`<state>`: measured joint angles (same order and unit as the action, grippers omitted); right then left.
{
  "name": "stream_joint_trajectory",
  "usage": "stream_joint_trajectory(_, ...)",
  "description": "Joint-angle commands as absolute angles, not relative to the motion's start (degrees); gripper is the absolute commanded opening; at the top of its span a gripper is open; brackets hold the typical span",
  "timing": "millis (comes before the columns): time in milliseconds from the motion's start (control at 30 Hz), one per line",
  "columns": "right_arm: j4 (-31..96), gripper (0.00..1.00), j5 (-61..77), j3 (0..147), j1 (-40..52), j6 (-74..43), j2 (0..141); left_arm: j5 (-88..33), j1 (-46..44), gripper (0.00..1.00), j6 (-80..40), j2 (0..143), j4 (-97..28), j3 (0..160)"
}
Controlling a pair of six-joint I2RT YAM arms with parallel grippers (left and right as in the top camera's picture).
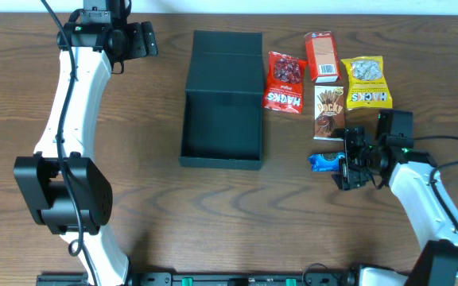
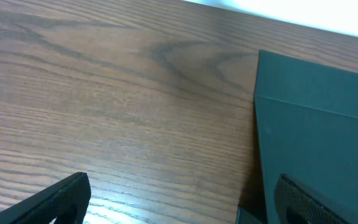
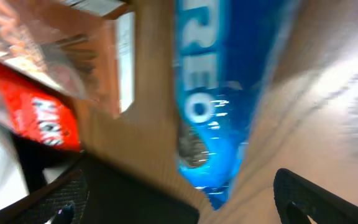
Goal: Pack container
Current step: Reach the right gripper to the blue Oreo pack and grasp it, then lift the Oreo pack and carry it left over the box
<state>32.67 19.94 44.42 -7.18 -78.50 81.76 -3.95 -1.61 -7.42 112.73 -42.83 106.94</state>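
The blue Oreo pack is still below my open fingers, so I will move my right gripper down to the pack's middle (image 1: pixel 330 162) (image 3: pixel 225 82) before I grab the pack.
The container (image 1: pixel 222 127) is a dark teal-black square box, open and empty, with its flap lid laid back toward the far edge; it also shows in the left wrist view (image 2: pixel 319 130). My left gripper (image 1: pixel 143 40) is open and empty at the far left, beside the lid. My right gripper (image 1: pixel 343 163) is open and hangs just over a blue Oreo pack (image 1: pixel 323 162), which fills the right wrist view (image 3: pixel 219 106) between the fingers. The view is blurred.
To the right of the box lie a red Hacks bag (image 1: pixel 285 82), a small orange-red carton (image 1: pixel 321 56), a yellow Hacks bag (image 1: pixel 366 82) and a brown Pocky box (image 1: pixel 329 112). The Pocky box and red bag show in the right wrist view (image 3: pixel 61 56).
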Motion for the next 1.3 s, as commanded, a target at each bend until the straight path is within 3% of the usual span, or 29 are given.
stream_joint_trajectory(0,34.48,0.95,15.68,45.41,-7.88,-79.61,82.06,-4.12,-1.54,0.95,-6.61,113.25,-42.74,106.61)
stream_joint_trajectory(767,41.71,0.88,12.14,57.3,-8.62,-67.16,100.22,-4.12,-1.52,0.95,-6.61,113.25,-42.61,106.61)
stream_joint_trajectory(900,43.68,0.82,12.21,59.96,-8.6,-67.13,103.28,-4.12,-1.52,0.95,-6.61,113.25,-42.61,106.61)
stream_joint_trajectory(1100,44.62,0.63,12.21,60.58,-8.6,-67.16,104.22,-4.1,-1.52,0.95,-6.61,113.25,-42.59,106.61)
stream_joint_trajectory(1267,46.72,0.52,12.21,62.02,-8.6,-66.57,104.2,-4.1,-1.52,0.95,-6.61,113.25,-42.59,106.61)
